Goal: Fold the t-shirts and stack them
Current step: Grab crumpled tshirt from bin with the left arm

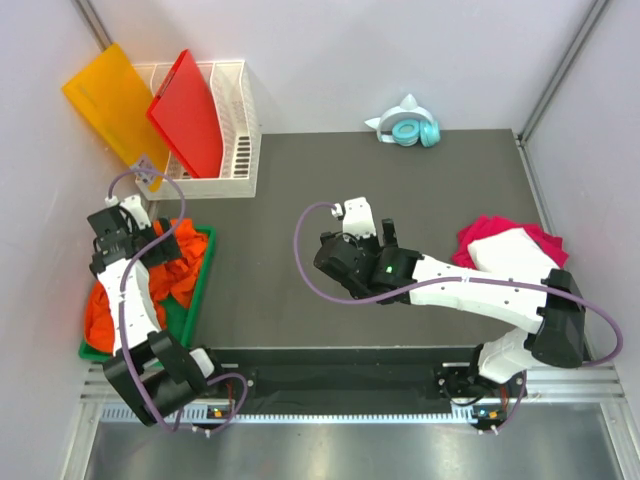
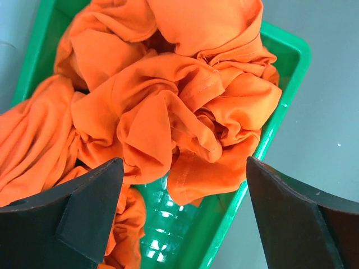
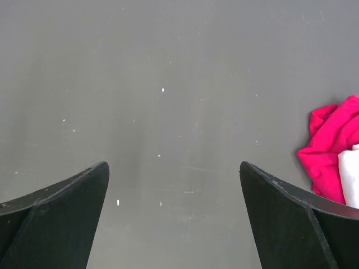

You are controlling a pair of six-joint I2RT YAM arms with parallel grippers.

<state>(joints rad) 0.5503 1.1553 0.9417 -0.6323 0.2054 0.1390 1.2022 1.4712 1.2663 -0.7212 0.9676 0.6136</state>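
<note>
My left gripper lowers onto the raised orange fold (image 1: 173,279) (image 2: 148,145) next, easing to the left in the wrist view. The fold ends beside the bin's bare green bottom.
Several crumpled orange t-shirts (image 1: 178,262) (image 2: 168,106) fill a green bin (image 1: 204,275) (image 2: 287,92) at the table's left edge. My left gripper (image 1: 118,220) (image 2: 184,163) hovers open above that pile, with nothing between its fingers. At the right side lies a magenta t-shirt (image 1: 486,228) (image 3: 328,151) with a folded white t-shirt (image 1: 508,250) (image 3: 351,179) on top of it. Over the bare dark table near the middle, my right gripper (image 1: 368,232) (image 3: 174,165) is open and empty, well left of those two shirts.
A white wire rack (image 1: 240,130) at the back left holds a red board (image 1: 190,110), and a yellow board (image 1: 108,100) leans beside it. A teal cat-ear headset (image 1: 405,128) sits at the back edge. The dark table top (image 1: 300,180) lies between the bin and the stack.
</note>
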